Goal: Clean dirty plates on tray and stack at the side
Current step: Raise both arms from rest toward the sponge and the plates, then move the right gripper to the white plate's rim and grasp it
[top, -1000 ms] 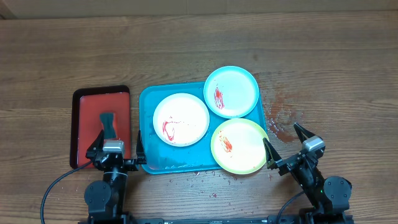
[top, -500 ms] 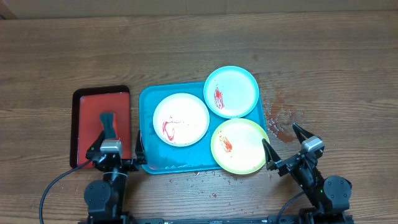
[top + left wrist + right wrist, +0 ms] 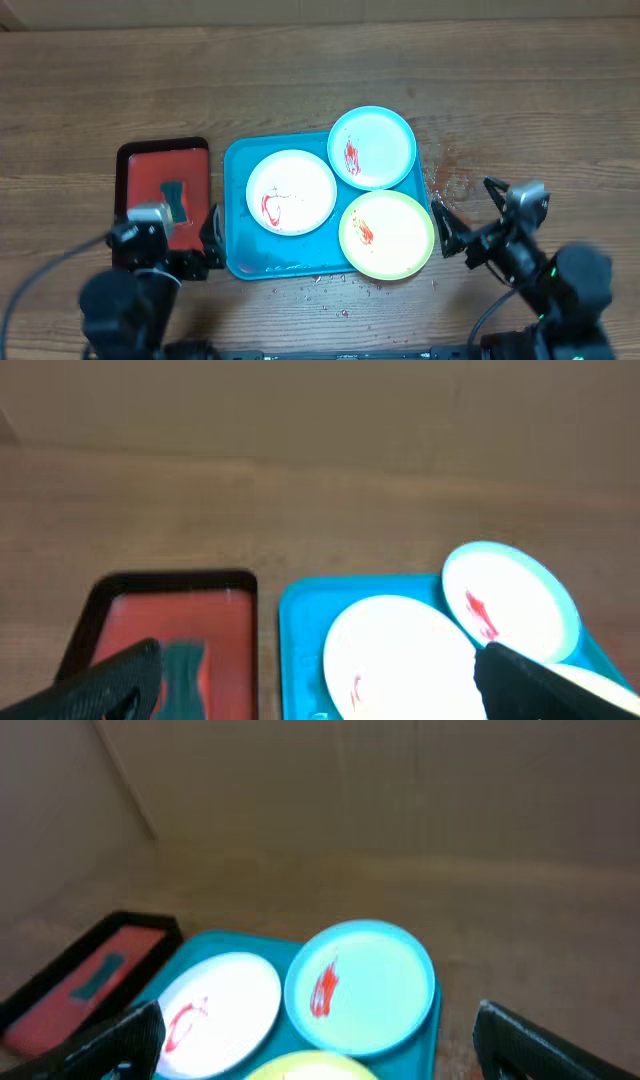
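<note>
The white plate's side by the cyan plate faces my right gripper. The gripper goes left in the overhead view, tips down and lowers onto that rim of the white plate next.
The cyan-blue tray (image 3: pixel 238 258) lies mid-table with three smeared plates on it: white-rimmed (image 3: pixel 291 191), cyan-rimmed (image 3: pixel 372 147) and light green-rimmed (image 3: pixel 386 234). My left gripper (image 3: pixel 170 236) is open and empty, above the near end of the red tray, left of the cyan tray. My right gripper (image 3: pixel 470 210) is open and empty, just right of the green plate. The left wrist view shows the tray (image 3: pixel 300 630), the white plate (image 3: pixel 400 660) and the cyan plate (image 3: pixel 512 600) between the open jaws. The right wrist view shows the white plate (image 3: pixel 215 1005), the cyan plate (image 3: pixel 362 985) and a sliver of the green plate (image 3: pixel 300 1070).
A red tray with a dark rim (image 3: pixel 140 165) lies left of the cyan tray and holds a teal scrubber (image 3: pixel 173 190). Red smears stain the wood (image 3: pixel 455 190) right of the cyan tray. Crumbs (image 3: pixel 340 285) lie near the front edge.
Both arms have lifted and look larger from above. The left gripper has shifted left; the right gripper has shifted right and farther back. The plates have not moved.
</note>
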Robot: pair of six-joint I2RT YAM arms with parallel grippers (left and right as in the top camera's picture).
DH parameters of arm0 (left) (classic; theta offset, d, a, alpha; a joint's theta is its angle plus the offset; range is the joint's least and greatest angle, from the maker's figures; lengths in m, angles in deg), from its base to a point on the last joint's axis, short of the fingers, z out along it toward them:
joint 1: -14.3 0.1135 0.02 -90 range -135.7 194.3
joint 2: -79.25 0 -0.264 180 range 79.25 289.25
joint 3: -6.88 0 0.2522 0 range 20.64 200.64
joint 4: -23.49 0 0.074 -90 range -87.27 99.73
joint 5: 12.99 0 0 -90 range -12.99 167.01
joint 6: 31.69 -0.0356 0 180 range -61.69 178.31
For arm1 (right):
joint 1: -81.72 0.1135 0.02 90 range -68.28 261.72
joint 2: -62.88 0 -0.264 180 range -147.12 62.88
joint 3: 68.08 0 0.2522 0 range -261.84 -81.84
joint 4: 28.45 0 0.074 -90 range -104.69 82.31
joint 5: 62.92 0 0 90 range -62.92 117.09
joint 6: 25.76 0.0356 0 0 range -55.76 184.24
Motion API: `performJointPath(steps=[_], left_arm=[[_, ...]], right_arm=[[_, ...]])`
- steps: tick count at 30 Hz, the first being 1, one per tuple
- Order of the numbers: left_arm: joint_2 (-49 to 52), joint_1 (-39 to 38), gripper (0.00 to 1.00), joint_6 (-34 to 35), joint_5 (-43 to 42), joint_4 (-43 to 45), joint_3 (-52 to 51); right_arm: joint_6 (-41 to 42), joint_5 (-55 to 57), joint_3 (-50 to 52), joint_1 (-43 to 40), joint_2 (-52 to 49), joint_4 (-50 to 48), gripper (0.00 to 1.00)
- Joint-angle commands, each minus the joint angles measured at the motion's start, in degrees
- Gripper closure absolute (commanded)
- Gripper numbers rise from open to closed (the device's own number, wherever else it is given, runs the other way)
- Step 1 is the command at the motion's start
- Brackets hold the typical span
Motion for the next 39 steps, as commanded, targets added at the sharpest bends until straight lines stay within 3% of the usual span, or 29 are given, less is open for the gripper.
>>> performJointPath(steps=[1,8,11,17,20,23,25,31,39], left_arm=[[10.7,0.3,0.0,-1.6,-2.4,-7.5,13.2],[39.4,0.3,0.0,-4.1,-2.8,-37.2,45.7],[48.4,0.3,0.0,-4.0,-6.5,-42.3,54.0],[60.2,0.3,0.0,0.0,-10.4,-39.9,56.0],[64.9,0.3,0.0,0.1,-11.2,-40.0,56.0],[67.8,1.2,0.2,0.3,-8.3,-41.9,56.0],[68.3,1.9,0.24,2.2,-5.9,-42.5,56.0],[68.2,3.7,0.16,9.0,7.3,-42.6,56.0],[68.2,3.7,0.11,8.9,12.7,-42.0,56.0]], right_arm=[[0.5,-0.1,-11.2,0.3,-8.6,6.5,0.0],[0.5,-0.2,-37.1,0.3,-31.6,34.1,0.0],[0.5,-0.2,-43.0,0.3,-38.8,39.1,0.0],[3.9,-10.1,-43.6,0.3,-48.7,33.3,0.03],[4.8,-12.0,-43.6,2.4,-53.1,31.1,0.24],[10.1,-7.2,-43.6,6.9,-57.7,29.7,0.35],[15.1,-0.9,-43.6,10.8,-60.7,29.3,0.37],[27.7,13.6,-43.6,21.3,-68.0,28.1,0.43],[31.4,20.2,-43.6,30.9,-78.5,23.5,0.53]])
